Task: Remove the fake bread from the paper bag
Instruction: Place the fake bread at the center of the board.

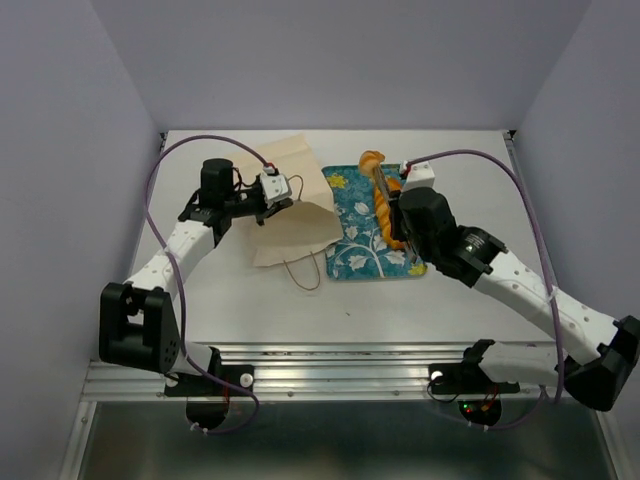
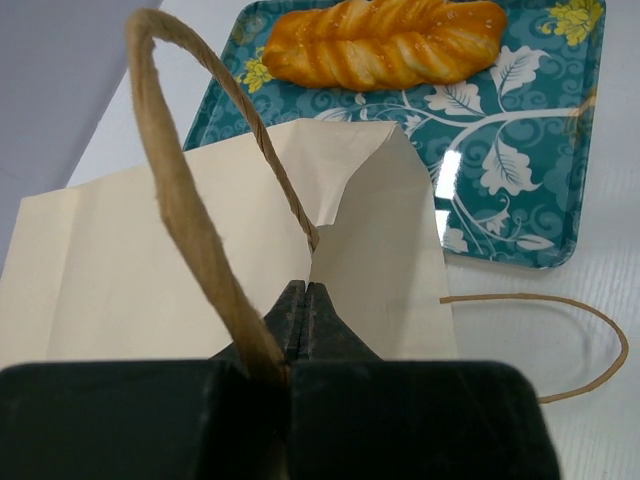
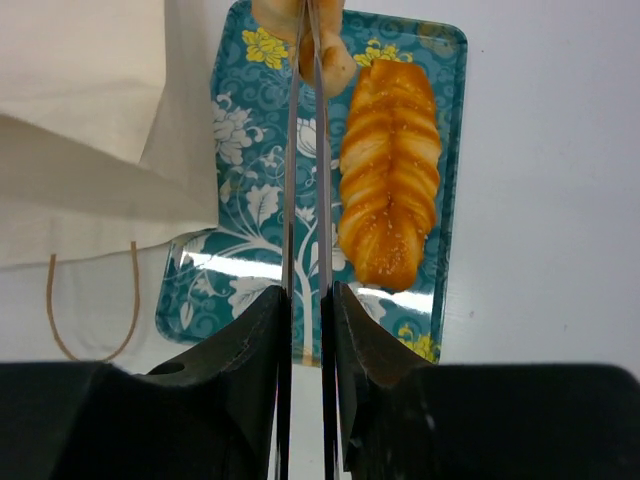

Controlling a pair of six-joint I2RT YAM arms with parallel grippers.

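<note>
The tray is bare between the loaf and the bag. The croissant-like piece comes down toward the bag in my right gripper next, onto the tray's far corner (image 1: 346, 186) (image 3: 270, 65).
The paper bag (image 1: 295, 205) lies flat on the table, its mouth toward the front, with the teal floral tray (image 1: 355, 250) beside it on the right. My left gripper (image 1: 283, 203) is shut on the bag's rim by one loop handle (image 2: 190, 210), jaws closed (image 2: 305, 290). The braided loaf (image 1: 386, 207) lies on the tray, also in the left wrist view (image 2: 385, 45) and the right wrist view (image 3: 390, 190). My right gripper (image 1: 403, 200) is shut on thin metal tongs (image 3: 290, 180). Their tips pinch the croissant-like piece (image 3: 338, 60) at the tray's far end (image 1: 372, 158).
The bag's other loop handle (image 1: 305, 272) lies loose on the table in front of the bag. The tray's left edge touches the bag's mouth (image 3: 190, 190). Grey walls stand close on the left, right and back of the table.
</note>
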